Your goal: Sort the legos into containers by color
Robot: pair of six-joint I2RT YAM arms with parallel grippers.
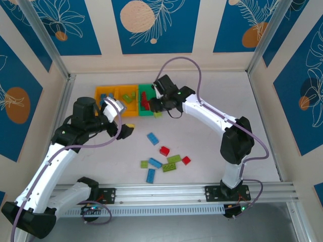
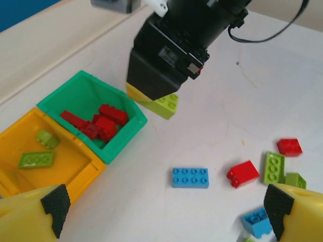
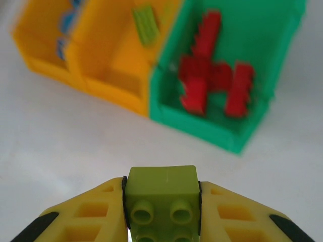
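I need to take my right gripper outward past the green bin [image 1: 145, 115], over the yellow bin with lime legos, to release its lego, as the colors match there.
Three containers stand in a row at the back: a yellow bin [image 1: 107, 89] holding blue legos, a yellow bin [image 3: 121, 75] holding lime legos [image 2: 36, 159], and a green bin [image 3: 202, 128] holding red legos [image 3: 212, 80]. My right gripper [image 3: 161, 214] is shut on a lime green lego [image 3: 161, 194], high over the table just in front of the green bin [image 1: 145, 115]. My left gripper [image 2: 166, 212] is open with nothing between its fingers, and hangs above bare table, to the left of the nearest blue lego [image 2: 190, 177].
Several loose legos lie mid-table: red [image 1: 164, 150], blue [image 1: 153, 138], lime [image 1: 174, 159]. The right arm's wrist [image 2: 171, 45] hangs close ahead of the left gripper. Walls close in the back and sides, and a rail [image 1: 166, 191] runs along the near edge.
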